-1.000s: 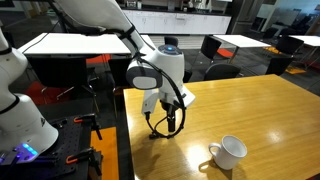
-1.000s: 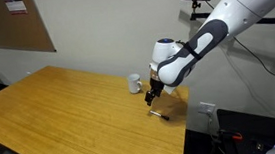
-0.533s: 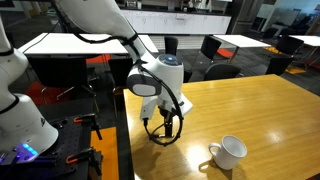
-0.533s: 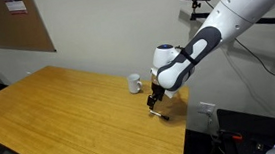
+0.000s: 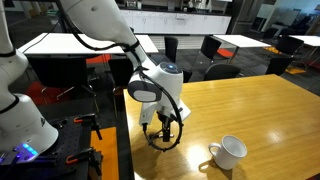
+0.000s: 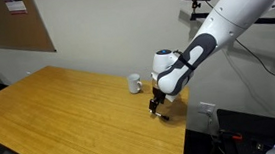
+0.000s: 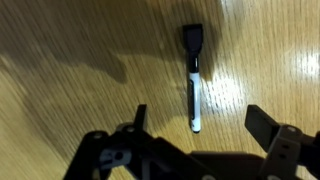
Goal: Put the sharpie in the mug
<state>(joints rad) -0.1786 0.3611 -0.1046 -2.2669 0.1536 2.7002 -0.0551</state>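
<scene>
My gripper comes down onto that lighter end [image 7: 195, 118] next and closes across it, since the sharpie [image 7: 193, 80] lies flat with that end pointing between my open fingers.
The sharpie [image 7: 193, 80], a thin black marker with a lighter end, lies flat on the wooden table [image 7: 70, 60]. My gripper [image 7: 198, 120] is open and hangs low over it, one finger on each side of the pen's near end, not touching it. In an exterior view the gripper [image 5: 161, 133] is near the table's front corner, and the white mug [image 5: 229, 152] lies a short way off on the table. In an exterior view the gripper [image 6: 155, 109] is just above the sharpie [image 6: 161, 114], with the mug [image 6: 135, 83] behind it.
The wooden table [image 5: 250, 110] ends close to the gripper; its edge [image 6: 183, 133] drops off beside the sharpie. Chairs [image 5: 213, 48] and other tables stand behind. The white base of my arm [image 5: 15, 90] stands beside the table.
My gripper has come down toward the table and now sits low over the sharpie. The sharpie and mug have not moved.
</scene>
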